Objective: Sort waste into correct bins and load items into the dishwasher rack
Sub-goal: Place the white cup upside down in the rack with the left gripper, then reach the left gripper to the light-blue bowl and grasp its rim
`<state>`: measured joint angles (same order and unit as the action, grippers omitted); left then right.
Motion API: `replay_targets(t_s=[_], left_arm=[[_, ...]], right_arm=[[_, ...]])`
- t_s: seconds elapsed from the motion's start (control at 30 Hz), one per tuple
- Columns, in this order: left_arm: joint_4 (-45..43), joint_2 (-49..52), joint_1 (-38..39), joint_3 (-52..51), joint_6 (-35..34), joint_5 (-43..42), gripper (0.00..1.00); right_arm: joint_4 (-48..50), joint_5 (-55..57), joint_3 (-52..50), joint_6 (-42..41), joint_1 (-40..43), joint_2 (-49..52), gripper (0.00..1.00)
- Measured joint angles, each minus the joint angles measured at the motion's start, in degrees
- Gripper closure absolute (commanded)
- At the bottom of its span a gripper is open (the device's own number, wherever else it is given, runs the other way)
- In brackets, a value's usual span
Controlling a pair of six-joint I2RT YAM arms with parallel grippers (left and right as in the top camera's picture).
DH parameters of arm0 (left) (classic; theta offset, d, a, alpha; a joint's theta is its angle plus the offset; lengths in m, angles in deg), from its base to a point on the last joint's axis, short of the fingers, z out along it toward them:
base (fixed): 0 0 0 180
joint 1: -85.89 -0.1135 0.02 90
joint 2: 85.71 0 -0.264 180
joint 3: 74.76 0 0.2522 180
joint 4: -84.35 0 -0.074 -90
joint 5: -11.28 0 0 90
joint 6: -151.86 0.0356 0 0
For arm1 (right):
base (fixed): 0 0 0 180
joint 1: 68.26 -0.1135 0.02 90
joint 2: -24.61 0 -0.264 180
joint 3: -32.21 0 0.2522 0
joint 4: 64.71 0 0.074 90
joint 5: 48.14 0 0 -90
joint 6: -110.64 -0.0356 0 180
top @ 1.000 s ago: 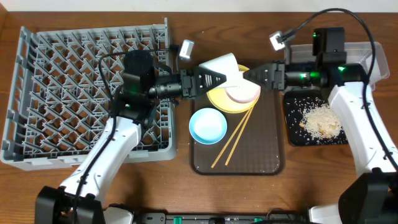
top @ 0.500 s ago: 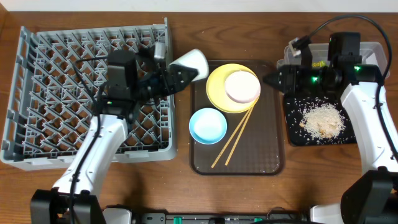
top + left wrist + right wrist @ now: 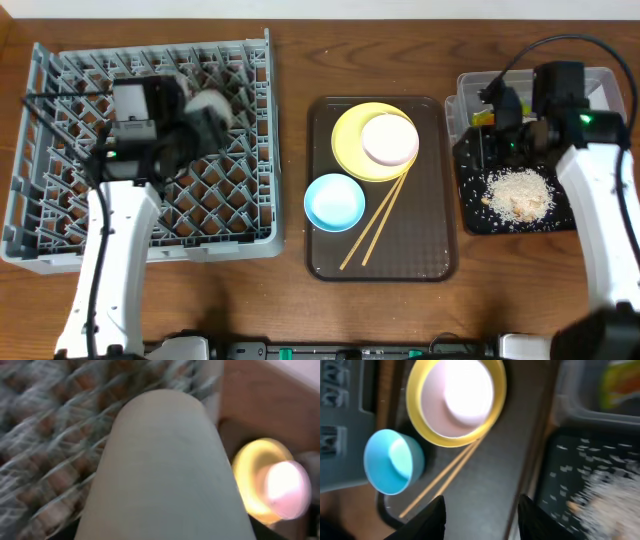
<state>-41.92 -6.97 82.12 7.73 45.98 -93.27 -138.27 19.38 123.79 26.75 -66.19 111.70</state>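
The empty slots by the rack's near edge (image 3: 203,208) are below and back from my left gripper. I should move it back next, lower the cup (image 3: 212,104) among those slots and let go of the cup.
My left gripper (image 3: 200,122) is shut on the small white cup (image 3: 212,104) and holds it over the grey dishwasher rack (image 3: 60,235). The cup fills the left wrist view (image 3: 165,470), hiding the fingers. The white bowl (image 3: 389,138) sits on the yellow plate (image 3: 350,158), with the light blue bowl (image 3: 334,201) and the chopsticks (image 3: 375,225) beside it. My right gripper (image 3: 478,140) is open and empty (image 3: 482,517) above the left edge of the black tray (image 3: 470,215), which holds rice scraps (image 3: 518,192). A green-and-orange wrapper (image 3: 620,380) lies in the clear tub (image 3: 600,80).
The plate, bowls and chopsticks rest on a dark brown serving tray (image 3: 400,262) between the rack and the bins. In the right wrist view the blue bowl (image 3: 390,462), plate rim (image 3: 415,410) and chopsticks (image 3: 440,485) lie to the left of my fingers. Bare wooden table surrounds everything.
My left arm has swung left with the white cup, from above the serving tray to over the rack. My right arm has drawn back right, from the plate to over the bins.
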Motion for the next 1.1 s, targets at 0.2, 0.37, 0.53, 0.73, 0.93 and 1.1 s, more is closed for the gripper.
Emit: replay_targets(t_s=[0.2,0.37,0.53,0.73,0.93,1.1], left_arm=[[14.08,0.22,-2.16,-0.02,1.01,9.14,0.64],[18.47,0.59,-2.67,-0.02,1.16,12.04,0.64],[18.60,3.65,-2.67,-0.02,1.16,12.87,0.64],[19.06,10.64,-2.67,-0.02,1.16,13.31,0.54],[19.37,14.21,-2.67,-0.02,1.22,13.44,0.28],[19.43,14.25,-2.67,-0.02,1.68,13.46,0.16]], right_arm=[[-2.05,4.74,0.02,-0.04,0.00,-5.55,0.53],[-2.60,6.27,0.02,-0.04,0.00,-5.77,0.53],[-2.69,6.73,0.02,-0.04,0.00,-5.77,0.53],[-3.30,6.91,0.02,-0.04,0.00,-5.75,0.53],[-3.34,6.91,0.02,-0.04,0.00,-5.75,0.52],[-3.41,6.93,0.02,-0.04,0.00,-5.75,0.51]])
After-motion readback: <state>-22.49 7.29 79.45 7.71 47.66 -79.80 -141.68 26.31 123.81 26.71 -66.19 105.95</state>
